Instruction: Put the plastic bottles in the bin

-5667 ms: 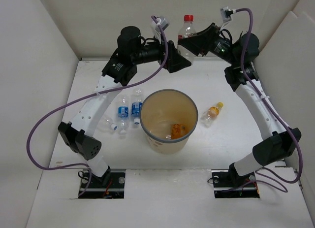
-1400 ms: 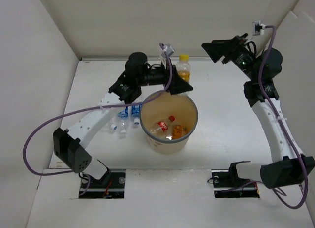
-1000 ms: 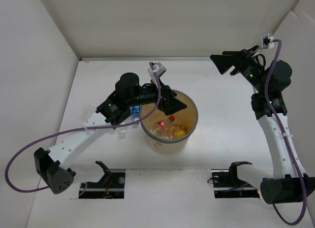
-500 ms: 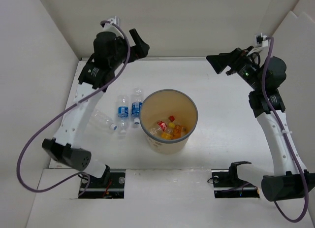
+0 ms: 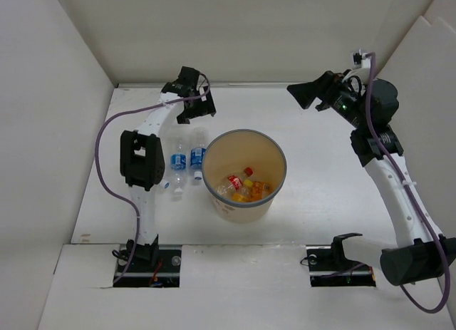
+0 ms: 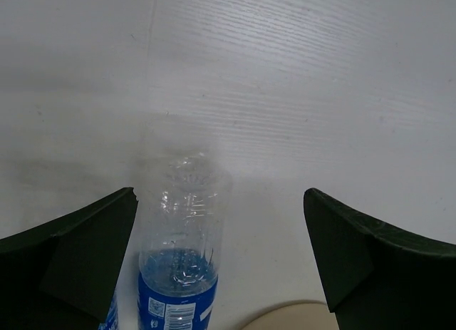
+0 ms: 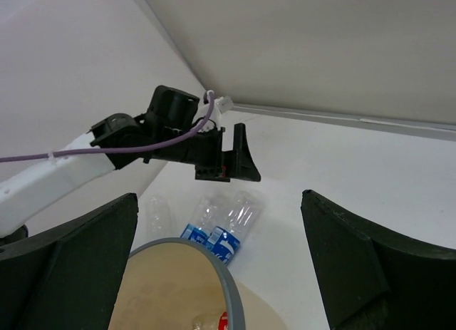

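The bottle nearer the bin [image 5: 283,161] needs to go into the bin. My left gripper should first lower to that bottle's far end, then close around the bottle's bottom.
The tan bin [image 5: 283,161] stands mid-table and holds a red-labelled bottle [image 5: 235,182] and orange bottles [image 5: 247,194]. Just left of it, two blue-labelled bottles [image 5: 178,162] [image 5: 197,156] lie side by side on the table. My left gripper [image 5: 199,110] hangs open just behind their far ends. In the left wrist view one blue-labelled bottle [image 6: 182,251] lies between the spread fingers, nearer the left one, untouched. My right gripper [image 5: 303,95] is open and empty, raised at the back right. The right wrist view shows a plain clear bottle [image 7: 160,212] beyond the blue-labelled pair [image 7: 224,227].
White walls close the table at the back and both sides. The left arm's elbow [image 5: 139,159] stands beside the lying bottles and hides part of the clear one. The bin's grey-blue rim [image 7: 228,287] shows low in the right wrist view.
The left arm dropped an orange bottle into the bin, swung up to the back left, then came down behind the blue-labelled bottles. The right gripper moved right, then drifted slightly left.
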Available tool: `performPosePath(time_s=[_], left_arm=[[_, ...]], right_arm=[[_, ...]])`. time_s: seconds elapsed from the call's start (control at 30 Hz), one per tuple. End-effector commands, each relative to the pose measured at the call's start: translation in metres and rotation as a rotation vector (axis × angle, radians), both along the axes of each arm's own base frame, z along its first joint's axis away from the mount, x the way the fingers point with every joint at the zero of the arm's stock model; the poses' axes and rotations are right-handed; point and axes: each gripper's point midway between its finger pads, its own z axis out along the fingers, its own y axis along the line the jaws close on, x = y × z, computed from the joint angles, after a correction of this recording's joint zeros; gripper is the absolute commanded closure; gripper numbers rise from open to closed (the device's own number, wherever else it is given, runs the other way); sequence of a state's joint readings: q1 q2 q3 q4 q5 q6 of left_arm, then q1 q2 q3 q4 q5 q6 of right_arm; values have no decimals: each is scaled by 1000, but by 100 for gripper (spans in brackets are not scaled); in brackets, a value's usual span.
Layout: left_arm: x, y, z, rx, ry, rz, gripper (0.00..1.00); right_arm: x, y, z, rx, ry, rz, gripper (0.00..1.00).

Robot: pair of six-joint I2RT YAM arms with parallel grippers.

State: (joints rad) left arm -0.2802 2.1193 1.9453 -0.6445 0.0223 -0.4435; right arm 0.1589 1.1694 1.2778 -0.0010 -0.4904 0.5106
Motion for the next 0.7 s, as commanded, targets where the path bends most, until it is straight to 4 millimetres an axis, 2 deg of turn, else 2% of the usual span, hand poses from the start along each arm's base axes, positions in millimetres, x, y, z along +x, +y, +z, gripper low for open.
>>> performPosePath(time_s=[0.0,0.03,0.07,0.1,0.23,0.33,0.4,0.57,0.63,0.67], left_arm=[[3,-5,40,-23,-85,-37,0],[1,-5,28,-15,-59,-37,0],[0,-2,25,-4,-52,-30,0],[-3,-1,11,5,-20,-30,0],[-11,-2,-16,74,19,-22,1],[-19,-2,-27,101,42,-13,1],[-25,-1,-42,103,68,-4,1],[-31,2,-57,108,83,-5,1],[-32,0,-62,104,96,-10,3],[-33,0,-67,108,107,-10,7]], right_arm=[[-4,7,8,-14,-46,15,0],[-3,8,4,-16,-35,15,0],[-5,11,3,-16,-35,26,0],[-4,11,-3,-18,-22,26,0],[-4,16,-13,-20,0,27,0],[-3,19,-23,-24,21,27,0],[-3,21,-23,-23,21,27,0],[-5,24,-27,-25,30,36,0],[-6,28,-27,-26,30,45,0],[-6,28,-31,-28,39,45,0]])
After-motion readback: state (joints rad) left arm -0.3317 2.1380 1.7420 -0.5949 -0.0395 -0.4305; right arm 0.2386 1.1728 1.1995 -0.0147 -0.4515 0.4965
